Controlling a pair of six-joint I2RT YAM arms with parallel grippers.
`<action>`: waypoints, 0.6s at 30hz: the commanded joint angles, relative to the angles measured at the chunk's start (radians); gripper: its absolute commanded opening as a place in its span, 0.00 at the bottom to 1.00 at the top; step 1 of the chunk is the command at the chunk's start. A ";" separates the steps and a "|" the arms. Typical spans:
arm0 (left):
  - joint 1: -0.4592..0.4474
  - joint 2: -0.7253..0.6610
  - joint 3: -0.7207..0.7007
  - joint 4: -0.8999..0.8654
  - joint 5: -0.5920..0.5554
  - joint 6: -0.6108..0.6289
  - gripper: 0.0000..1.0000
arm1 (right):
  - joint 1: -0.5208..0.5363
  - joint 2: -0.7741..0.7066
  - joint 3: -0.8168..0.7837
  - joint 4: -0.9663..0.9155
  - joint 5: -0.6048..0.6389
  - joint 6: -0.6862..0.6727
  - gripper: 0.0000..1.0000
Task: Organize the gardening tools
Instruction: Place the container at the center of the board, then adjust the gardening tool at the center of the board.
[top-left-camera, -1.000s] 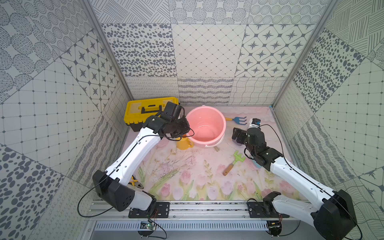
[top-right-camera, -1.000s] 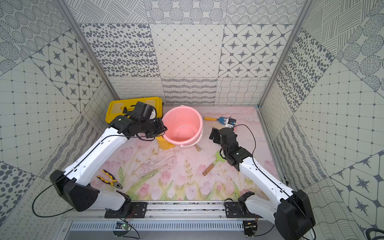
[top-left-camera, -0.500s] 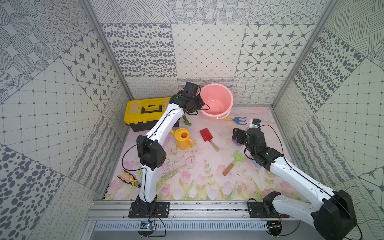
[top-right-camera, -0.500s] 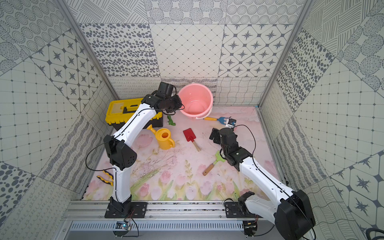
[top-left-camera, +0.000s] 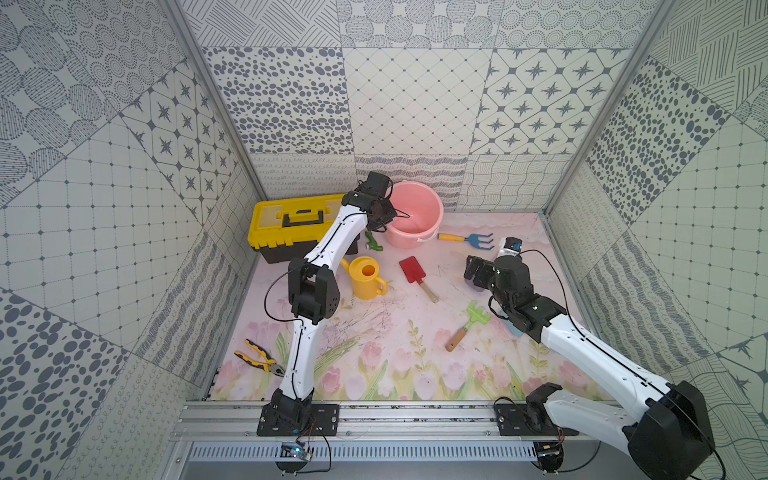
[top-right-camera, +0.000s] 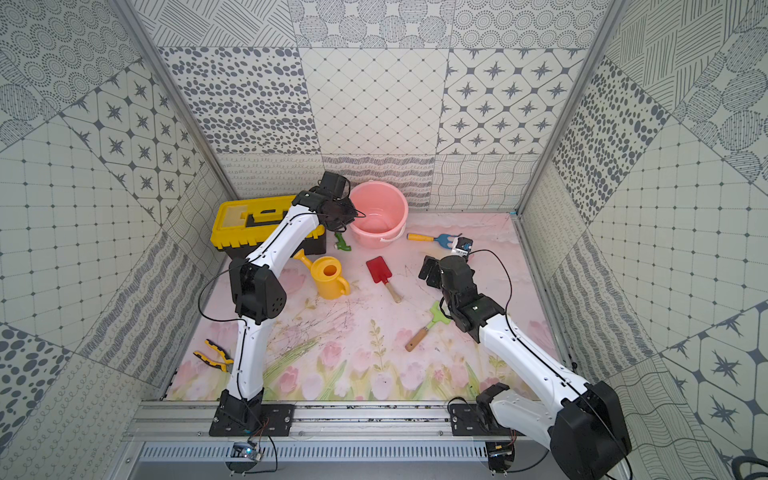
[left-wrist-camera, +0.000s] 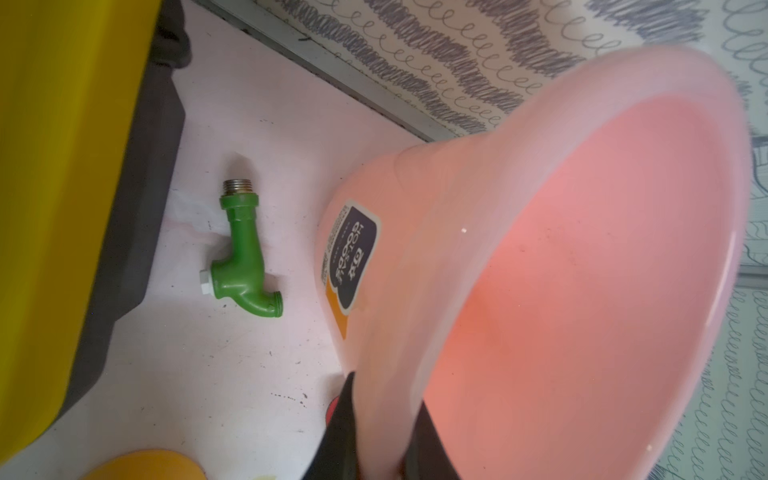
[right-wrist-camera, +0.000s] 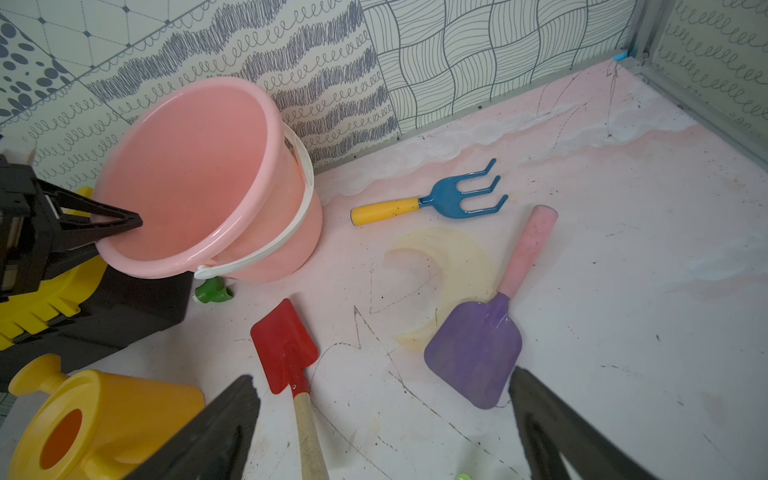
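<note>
The pink bucket should next go back toward the red spade's blade (top-left-camera: 412, 269) (left-wrist-camera: 333, 410), pulled by my left gripper, which will then let go of the bucket's rim, because the blade lies back from my gripper.
My left gripper (top-left-camera: 388, 216) (left-wrist-camera: 382, 436) is shut on the rim of the pink bucket (top-left-camera: 413, 216) (right-wrist-camera: 187, 174), which leans at the back wall. The red spade (top-left-camera: 412, 270) (right-wrist-camera: 284, 349) lies mid-floor. The blue fork (top-left-camera: 478, 240) (right-wrist-camera: 457, 197) lies right of the bucket, and the green rake (top-left-camera: 478, 318) is nearer the front. The purple scoop (right-wrist-camera: 473, 353) with its pink handle shows only in the right wrist view. My right gripper (top-left-camera: 476, 272) (right-wrist-camera: 382, 378) hangs open over bare floor between spade and scoop. A light-blue trowel edge (top-left-camera: 514, 331) peeks from under the right arm.
A yellow-and-black toolbox (top-left-camera: 291, 220) stands at the back left. A green tap fitting (left-wrist-camera: 241, 257) lies between it and the bucket. A yellow watering can (top-left-camera: 365, 278) sits left of the spade. Pliers (top-left-camera: 259, 357) lie front left.
My left arm has carried the bucket from mid-floor beside the watering can to the back wall, uncovering the red spade, then lowered it slightly. The right arm has not moved.
</note>
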 joint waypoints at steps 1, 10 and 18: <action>0.023 -0.031 -0.048 -0.029 -0.001 -0.009 0.00 | -0.002 0.010 0.004 0.012 -0.008 0.005 0.97; 0.024 -0.159 -0.294 -0.040 0.173 -0.040 0.00 | -0.002 0.003 -0.001 0.012 -0.010 0.010 0.97; -0.020 -0.310 -0.427 -0.124 0.138 0.002 0.00 | -0.002 -0.001 -0.004 0.012 -0.012 0.013 0.97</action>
